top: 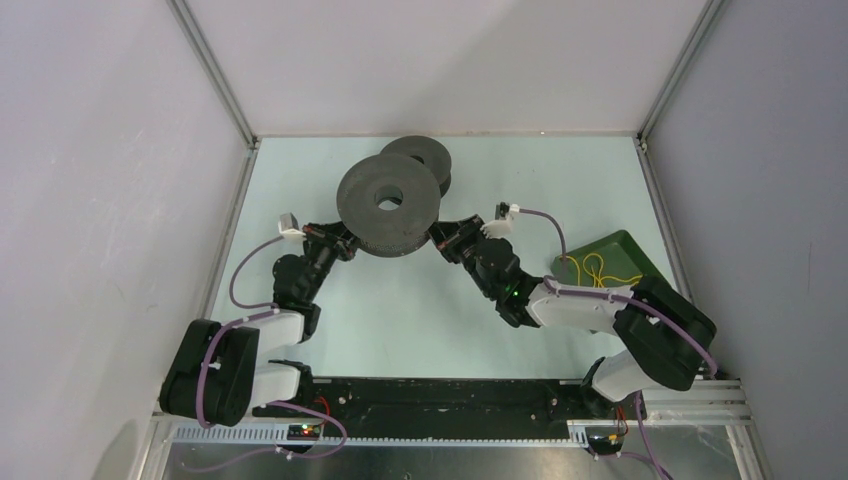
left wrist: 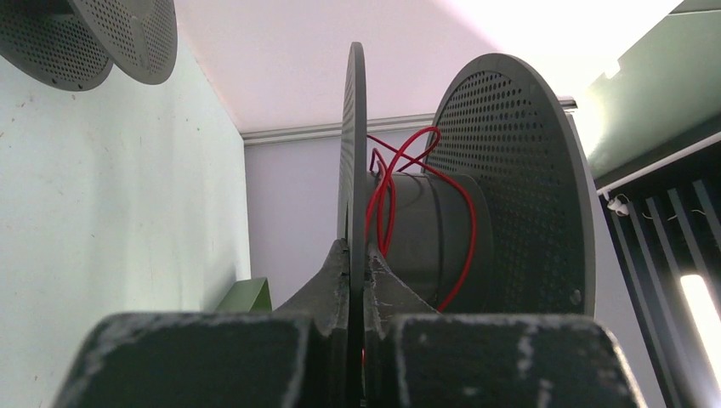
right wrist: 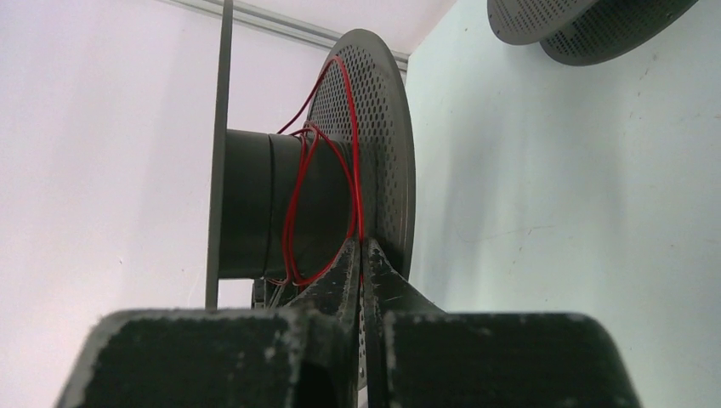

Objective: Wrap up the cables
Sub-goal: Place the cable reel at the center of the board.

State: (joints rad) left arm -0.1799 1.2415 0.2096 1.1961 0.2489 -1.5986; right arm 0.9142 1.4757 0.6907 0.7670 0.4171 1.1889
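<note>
The red cable loops round the hub, so the left gripper needs to go down next, set the spool on the bare tabletop before the second spool (top: 408, 271) and let go of it.
A large dark grey spool (top: 388, 205) is held between my two grippers, lifted at the table's middle. My left gripper (left wrist: 356, 246) (top: 348, 240) is shut on the thin edge of one flange (left wrist: 355, 153). The red cable (left wrist: 387, 195) loops loosely round the hub and across the other, perforated flange (left wrist: 510, 187). In the right wrist view the red cable (right wrist: 293, 212) runs down along the perforated flange (right wrist: 387, 153) into my right gripper (right wrist: 361, 245) (top: 440, 238), which is shut on it. The yellow cable (top: 598, 268) lies bunched in the green tray.
A second dark grey spool (top: 420, 155) (right wrist: 587, 21) lies flat behind the held one. The green tray (top: 625, 245) sits at the right, next to the right arm. Walls stand on the left, back and right.
</note>
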